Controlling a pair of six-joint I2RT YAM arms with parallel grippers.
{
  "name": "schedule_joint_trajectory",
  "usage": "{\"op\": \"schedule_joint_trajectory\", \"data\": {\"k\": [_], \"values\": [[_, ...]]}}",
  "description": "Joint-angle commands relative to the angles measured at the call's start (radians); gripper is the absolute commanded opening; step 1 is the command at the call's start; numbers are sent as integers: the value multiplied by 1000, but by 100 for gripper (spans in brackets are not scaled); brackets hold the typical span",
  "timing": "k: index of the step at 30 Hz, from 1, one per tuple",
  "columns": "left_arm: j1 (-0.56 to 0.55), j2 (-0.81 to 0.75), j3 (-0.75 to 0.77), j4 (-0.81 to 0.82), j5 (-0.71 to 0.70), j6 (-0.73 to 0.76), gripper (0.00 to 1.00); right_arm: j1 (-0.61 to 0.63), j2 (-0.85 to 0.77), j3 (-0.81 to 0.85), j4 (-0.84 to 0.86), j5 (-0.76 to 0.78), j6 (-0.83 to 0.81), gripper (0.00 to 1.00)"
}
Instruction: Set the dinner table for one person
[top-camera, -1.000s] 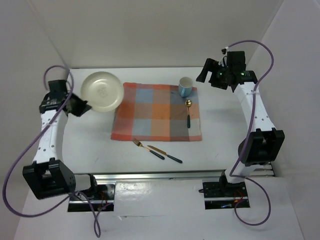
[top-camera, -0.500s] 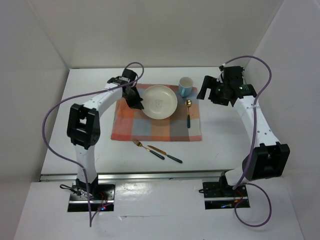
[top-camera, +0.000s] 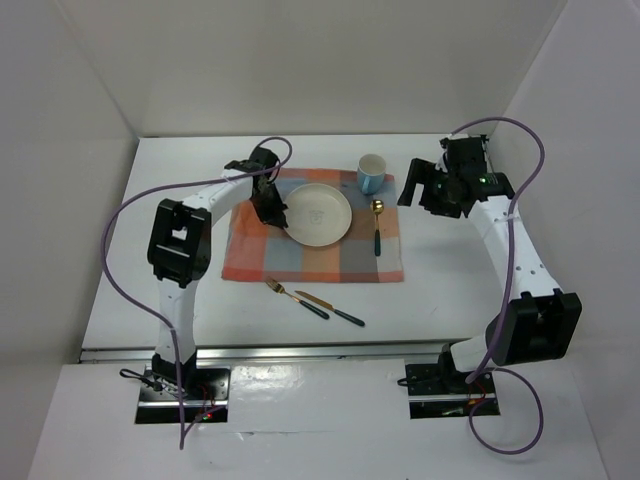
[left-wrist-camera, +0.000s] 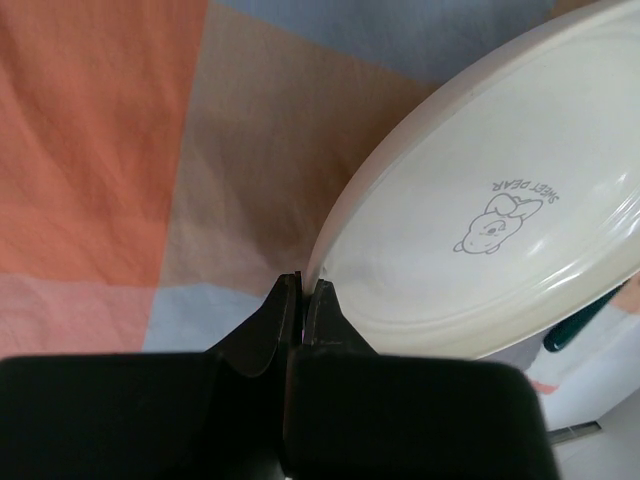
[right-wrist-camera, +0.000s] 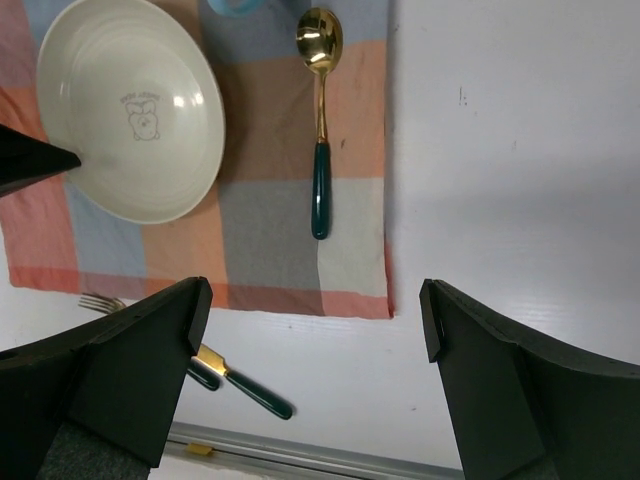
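Note:
My right gripper needs to move back past the spoon, then go down and turn onto the fork's green handle, because the fork still lies slanted off the mat.
A cream plate (top-camera: 318, 214) with a small bear print lies over the middle of the orange-and-grey checked mat (top-camera: 300, 255) on the white dinner table (top-camera: 180, 270). My left gripper (top-camera: 275, 208) is shut on the plate's left rim; the left wrist view shows the jaws pinching the rim (left-wrist-camera: 303, 300) of the plate (left-wrist-camera: 480, 240). A gold spoon with a green handle (top-camera: 377, 228) lies on the mat's right side, and a blue cup (top-camera: 371, 174) stands at its far right corner. My right gripper (top-camera: 412, 188) is open and empty, high above the mat's right edge (right-wrist-camera: 315, 290).
A fork (top-camera: 290, 296) and a knife (top-camera: 335, 312), both gold with green handles, lie on the table just in front of the mat. White walls close the table on the left, back and right. A metal rail runs along the near edge.
My left arm has swung from the table's far left to the mat, carrying the plate onto the middle of the mat. My right gripper has shifted slightly.

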Motion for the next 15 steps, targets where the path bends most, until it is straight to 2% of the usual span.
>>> {"op": "schedule_joint_trajectory", "data": {"k": [1,4,5,6,7,8,10,15], "values": [[0,54,67,-28,-21,3,5,13,-40,-3,-27,14,-14,99],[-9,63,87,-48,-21,26,42,35,-30,-3,-36,14,-14,99],[-9,63,87,-48,-21,26,72,35,-30,-3,-36,14,-14,99],[-9,51,87,-48,-21,38,85,35,-30,-3,-36,14,-14,99],[-9,51,78,-59,-21,47,87,59,-30,-3,-36,14,-14,99],[-18,32,67,-59,-21,48,95,71,-30,-3,-36,14,-14,99],[-18,2,53,-68,-46,48,95,111,-20,-3,-25,5,-23,99],[-18,-174,39,-111,-138,58,95,370,16,-112,80,-9,-32,95]]}}
